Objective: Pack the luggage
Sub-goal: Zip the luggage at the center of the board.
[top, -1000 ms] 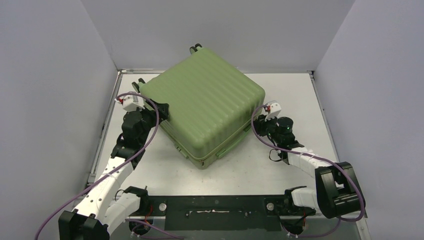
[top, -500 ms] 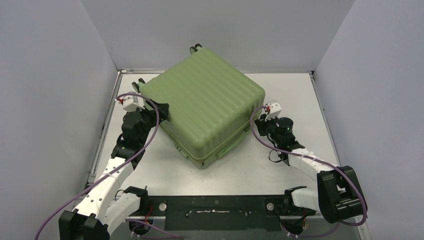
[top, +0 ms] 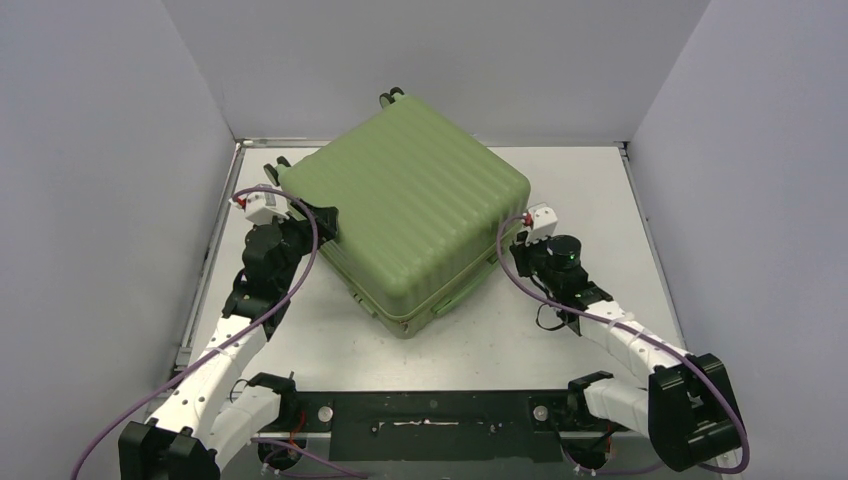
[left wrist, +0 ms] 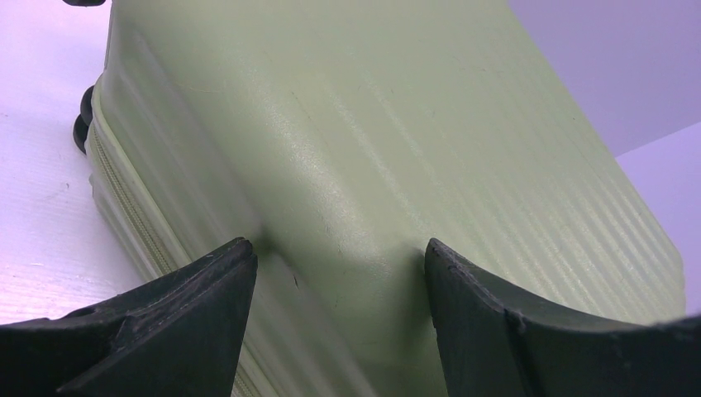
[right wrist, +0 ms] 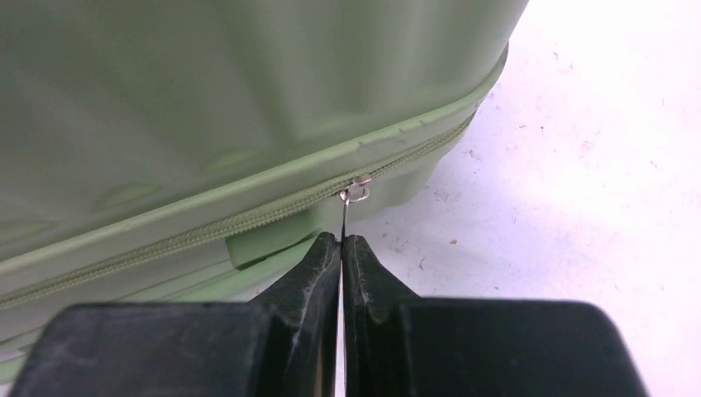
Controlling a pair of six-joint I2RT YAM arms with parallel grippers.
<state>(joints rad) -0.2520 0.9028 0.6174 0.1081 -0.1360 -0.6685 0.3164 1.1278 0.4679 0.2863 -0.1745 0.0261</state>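
Note:
My right gripper is to pull the zipper pull back along the zipper seam and let go, because the seam runs on back past the suitcase's handle to the suitcase's near corner point(top: 404, 326).
The luggage point(top: 415, 205) is a light-green ribbed hard-shell suitcase, lying flat and closed in the middle of the table. My left gripper point(top: 325, 222) is open at its left corner, with both black fingertips point(left wrist: 223, 273) against the shell point(left wrist: 372, 124) and nothing clamped between them. My right gripper point(top: 512, 248) is at the suitcase's right side, at the zipper seam. In the right wrist view my right gripper point(right wrist: 341, 240) is shut on the thin metal zipper pull point(right wrist: 355, 192), which hangs from the green zipper on the luggage point(right wrist: 207, 99).
The white table point(top: 600, 190) is boxed in by grey walls on the left, back and right. Small black wheels point(top: 390, 97) stick out at the suitcase's far corner, and more wheels point(left wrist: 83, 116) show in the left wrist view. Purple cables loop over both arms.
My right gripper has closed on the zipper pull, and the right arm's elbow has swung towards the near edge. The left arm and the suitcase have not moved.

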